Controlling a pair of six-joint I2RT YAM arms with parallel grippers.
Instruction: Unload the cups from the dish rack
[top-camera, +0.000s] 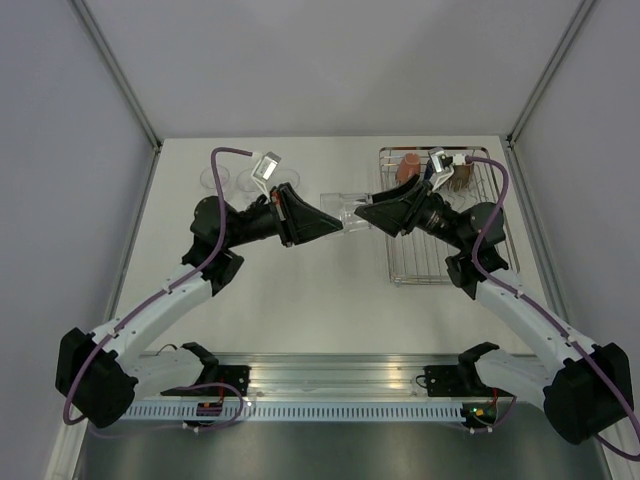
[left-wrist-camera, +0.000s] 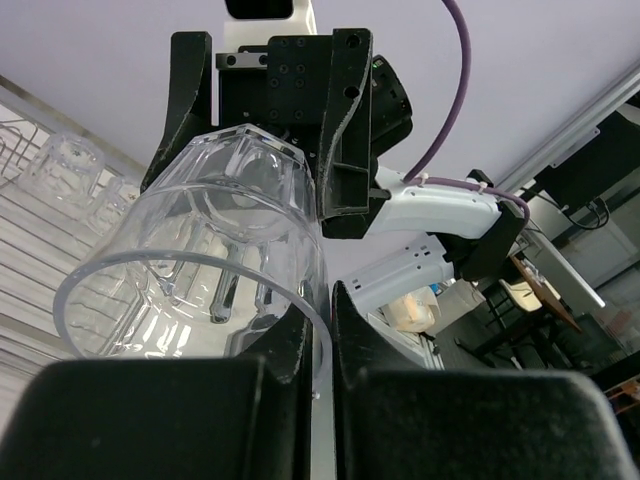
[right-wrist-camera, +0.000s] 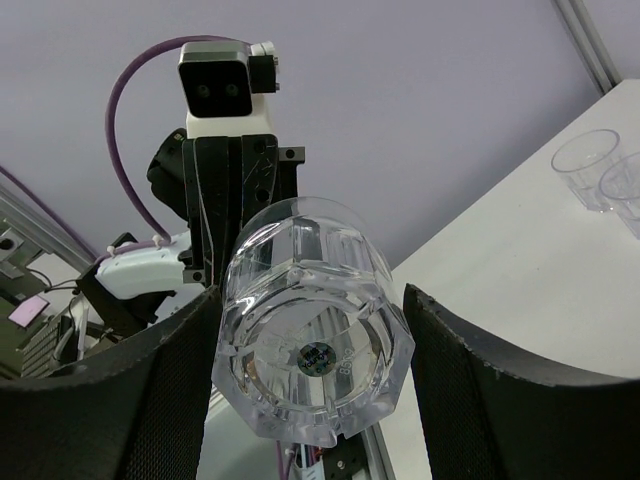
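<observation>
The tumbler in my left gripper hangs sideways, so my left gripper should next swing to the left in the top view, go down and tilt beside the standing tumblers to let go.
A clear glass tumbler (top-camera: 346, 210) hangs on its side above mid-table between both grippers. My left gripper (top-camera: 334, 224) is shut on its rim; in the left wrist view the rim (left-wrist-camera: 322, 340) sits pinched between the two fingers of the left gripper (left-wrist-camera: 322, 300). My right gripper (top-camera: 364, 212) is shut on the tumbler, its fingers against both sides of the tumbler's base (right-wrist-camera: 315, 360). The silver wire dish rack (top-camera: 450, 270) is at the right and holds a salmon-orange mug (top-camera: 407, 167) and a brown mug (top-camera: 462, 178). The dark blue mug is partly in view in the rack, behind the right gripper.
Clear tumblers (top-camera: 218, 178) stand on the table at the back left, two of them in the right wrist view (right-wrist-camera: 588, 165). More blurred clear tumblers (left-wrist-camera: 65, 165) show by wire bars in the left wrist view. Grey walls surround the table.
</observation>
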